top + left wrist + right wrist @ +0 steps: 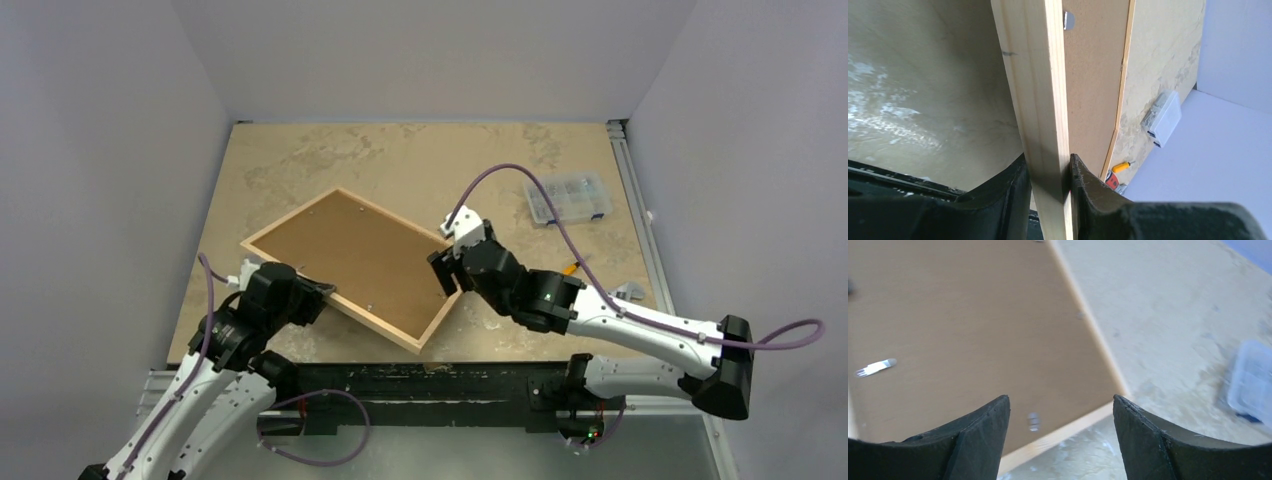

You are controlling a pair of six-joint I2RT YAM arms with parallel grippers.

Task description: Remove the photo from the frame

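Observation:
My left gripper rises toward the left in the top view next, tilting the frame (298,216) by its near bar (340,300), which sits between my fingers, then releases it.
The frame (298,216) is held tilted, back side up, its near-left rail lifted off the table, light wood rails around a plain brown backing board (362,258). The photo is hidden under the board. My left gripper (318,292) is shut on the frame's near-left rail (1040,100), one finger on each side of the wood. My right gripper (446,270) is open and empty, hovering over the frame's right corner (1068,432). Small metal tabs (1033,421) hold the board at the rail; another tab (1068,20) shows in the left wrist view.
A clear plastic parts box (568,196) sits at the back right; it also shows in the right wrist view (1250,382). A yellow-handled tool (1121,166) and a red item lie near the right table edge.

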